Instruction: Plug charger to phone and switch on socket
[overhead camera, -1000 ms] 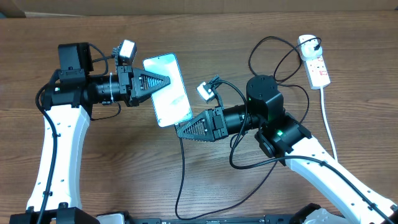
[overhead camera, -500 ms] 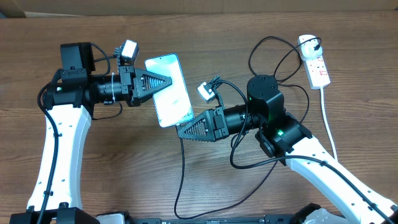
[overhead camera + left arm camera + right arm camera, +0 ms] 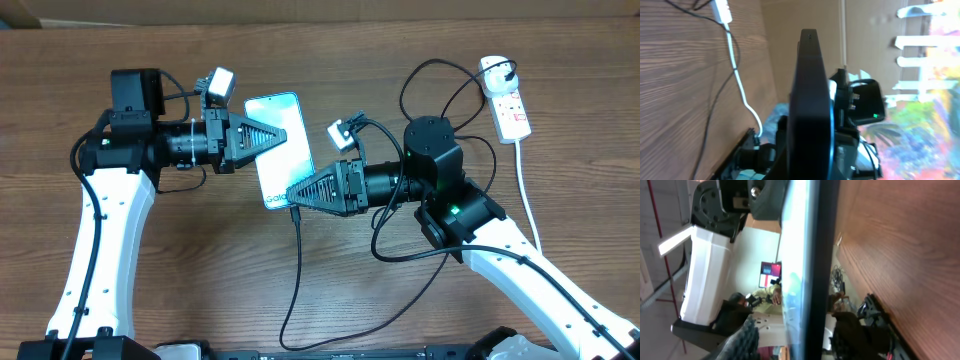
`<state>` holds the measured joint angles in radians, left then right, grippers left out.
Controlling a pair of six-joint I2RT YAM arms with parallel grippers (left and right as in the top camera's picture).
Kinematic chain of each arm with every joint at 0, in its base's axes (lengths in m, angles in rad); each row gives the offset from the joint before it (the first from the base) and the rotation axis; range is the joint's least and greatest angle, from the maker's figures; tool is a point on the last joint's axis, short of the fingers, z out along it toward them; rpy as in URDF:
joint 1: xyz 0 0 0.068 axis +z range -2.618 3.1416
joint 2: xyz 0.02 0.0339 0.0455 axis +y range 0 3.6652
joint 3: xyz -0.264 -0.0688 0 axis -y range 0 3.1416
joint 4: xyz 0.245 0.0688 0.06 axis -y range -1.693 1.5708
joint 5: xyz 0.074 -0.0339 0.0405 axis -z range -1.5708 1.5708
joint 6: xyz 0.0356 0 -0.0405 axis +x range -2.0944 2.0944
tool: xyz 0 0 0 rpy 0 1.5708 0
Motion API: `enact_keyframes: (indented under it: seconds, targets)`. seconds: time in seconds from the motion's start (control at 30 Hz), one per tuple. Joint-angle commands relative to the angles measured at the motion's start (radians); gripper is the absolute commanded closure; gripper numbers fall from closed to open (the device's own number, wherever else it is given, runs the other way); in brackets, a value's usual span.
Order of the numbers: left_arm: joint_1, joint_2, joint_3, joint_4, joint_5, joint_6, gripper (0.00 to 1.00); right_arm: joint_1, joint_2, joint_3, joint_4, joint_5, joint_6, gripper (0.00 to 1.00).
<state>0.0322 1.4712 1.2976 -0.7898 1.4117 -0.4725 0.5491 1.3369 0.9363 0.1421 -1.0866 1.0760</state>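
The tabletop between the arms lies below, toward the right in the overhead view, so my left gripper should go down there and release the phone.
The phone [image 3: 272,128], with a light blue screen, is held well above the table by my left gripper [image 3: 278,136], which is shut on its left edge. It shows edge-on in the left wrist view [image 3: 811,100] and the right wrist view [image 3: 807,255]. My right gripper [image 3: 294,194] is open and straddles the phone's lower right corner, one finger over it and one under. The charger cable [image 3: 296,260] hangs from the phone's lower end and runs to the front. Its tip shows just below the gripper. The socket [image 3: 506,96] lies at the far right with the black plug [image 3: 499,70] in it.
The socket's thick white cord [image 3: 528,190] runs down the right side; it also shows in the left wrist view [image 3: 737,80]. Loops of black cable [image 3: 450,95] lie between the right arm and the socket. Wooden table [image 3: 200,270] all around.
My left gripper has carried the phone to the right, toward the right arm. My right gripper has moved up and now sits over the phone's lower corner, with the cable end there.
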Motion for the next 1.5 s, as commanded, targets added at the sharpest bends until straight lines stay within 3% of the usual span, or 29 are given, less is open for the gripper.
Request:
enact_keyframes:
  seconds: [0.0, 0.23, 0.37, 0.47, 0.67, 0.8, 1.13, 1.47]
  targets:
    - [0.002, -0.010, 0.006, 0.002, -0.080, -0.002, 0.96, -0.002, 0.001, 0.002, 0.007, -0.010, -0.005, 0.47]
    - [0.028, -0.006, 0.006, 0.002, -0.275, -0.008, 0.96, -0.002, 0.001, 0.002, -0.002, -0.041, -0.007, 0.12]
    - [0.048, -0.005, 0.006, 0.002, -0.393, -0.006, 0.96, -0.002, 0.001, 0.001, -0.107, 0.042, -0.053, 0.04]
    - [0.053, -0.003, 0.006, 0.002, -0.446, -0.006, 0.96, -0.002, 0.001, 0.001, -0.291, 0.220, -0.103, 0.00]
    - [0.052, 0.022, 0.006, 0.003, -0.459, 0.031, 0.96, -0.002, 0.001, 0.001, -0.664, 0.803, -0.105, 0.00]
    - [0.041, 0.068, 0.006, -0.005, -0.462, 0.077, 0.96, -0.002, 0.001, 0.001, -0.787, 1.046, -0.081, 0.00]
    - [-0.106, 0.274, 0.006, 0.069, -0.509, 0.194, 0.96, -0.002, 0.001, 0.000, -0.814, 1.151, -0.081, 0.00]
    - [-0.202, 0.473, 0.006, 0.230, -0.518, 0.177, 0.96, -0.002, 0.001, -0.001, -0.821, 1.177, -0.081, 0.00]
